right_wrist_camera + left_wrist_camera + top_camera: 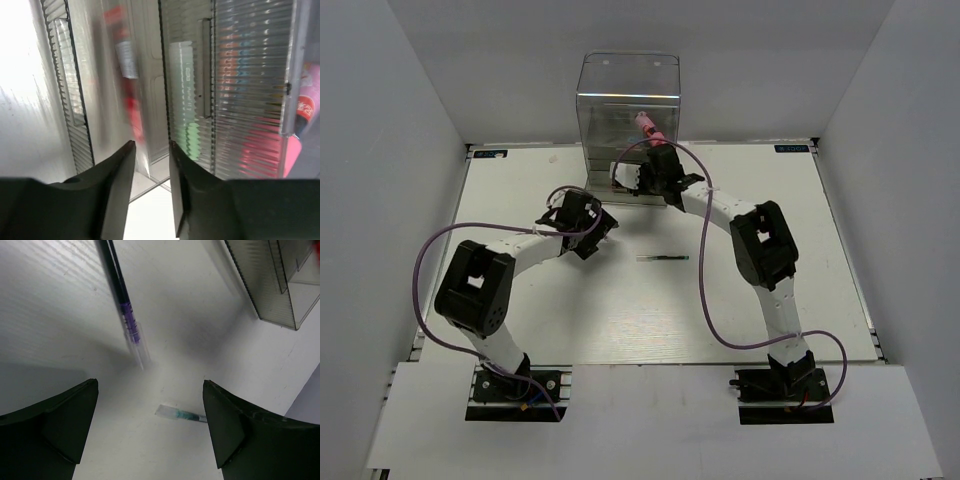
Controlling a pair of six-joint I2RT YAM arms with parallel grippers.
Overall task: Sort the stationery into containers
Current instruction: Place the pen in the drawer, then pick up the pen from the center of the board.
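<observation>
The dark pen is still outside the cabinet, so the robot's open left gripper should next go down and slightly outward onto the dark pen's purple-banded end [127, 315] and close across it.
The clear cabinet of grey drawers [625, 105] stands at the table's far centre. My right gripper [642, 182] is at its front, jaws a narrow gap apart [151, 145]. A blurred red pen [131, 107] lies loose in the open drawer [75, 100] just past the fingertips. A chunky pink marker [648, 126] lies inside the cabinet's upper part and also shows in the right wrist view [300, 125]. My left gripper [592, 228] is open and empty [150, 385] above the table. A dark pen with a purple band [122, 300] and a green pen's tip [182, 414] lie below it.
A thin green pen [663, 258] lies on the white table between the two arms. The cabinet's corner [280, 285] is at the upper right of the left wrist view. White walls enclose the table on three sides.
</observation>
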